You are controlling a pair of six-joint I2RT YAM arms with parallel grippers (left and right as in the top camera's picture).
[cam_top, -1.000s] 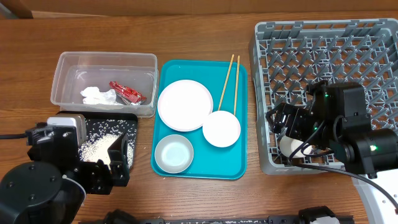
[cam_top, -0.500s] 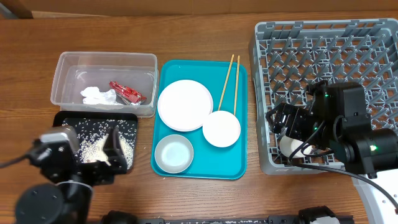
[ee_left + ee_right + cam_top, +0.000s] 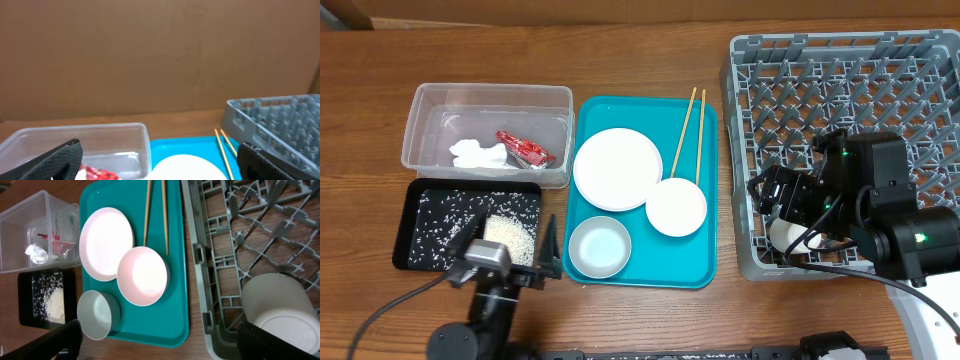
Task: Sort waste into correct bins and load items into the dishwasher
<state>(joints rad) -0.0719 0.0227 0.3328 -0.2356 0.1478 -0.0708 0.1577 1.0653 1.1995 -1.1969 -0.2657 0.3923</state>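
Note:
I will next move my right gripper off the rack [image 3: 840, 90] and down onto the white bowl's rack-side rim [image 3: 704, 208], which is below it and to its left in the overhead view.
The clear tub [image 3: 485, 135] holds a red wrapper [image 3: 524, 149] and a white paper scrap [image 3: 475, 154]. The black tray [image 3: 425, 215] holds loose rice [image 3: 510, 233]. On the teal tray lie a white plate [image 3: 617, 168], a white bowl [image 3: 676, 207], a small greyish bowl [image 3: 600, 246] and two chopsticks [image 3: 690, 132]. My left gripper [image 3: 507, 240] is open and empty at the black tray's front edge; its wrist view [image 3: 159, 162] faces the tub [image 3: 100, 142] and the plate [image 3: 187, 169]. My right gripper [image 3: 782, 215] [image 3: 165, 342] is open over the grey rack's [image 3: 840, 90] front left corner, beside a white bowl [image 3: 280, 311].
The teal tray [image 3: 700, 265] sits between the clear tub and black tray on one side and the rack on the other. The rack's near wall [image 3: 200, 280] stands close to the teal tray's right rim. A brown wall [image 3: 160, 55] stands behind the table.
My left arm has come down and to the right, to the black tray's front edge, uncovering the tray's left part. The right arm has not moved.

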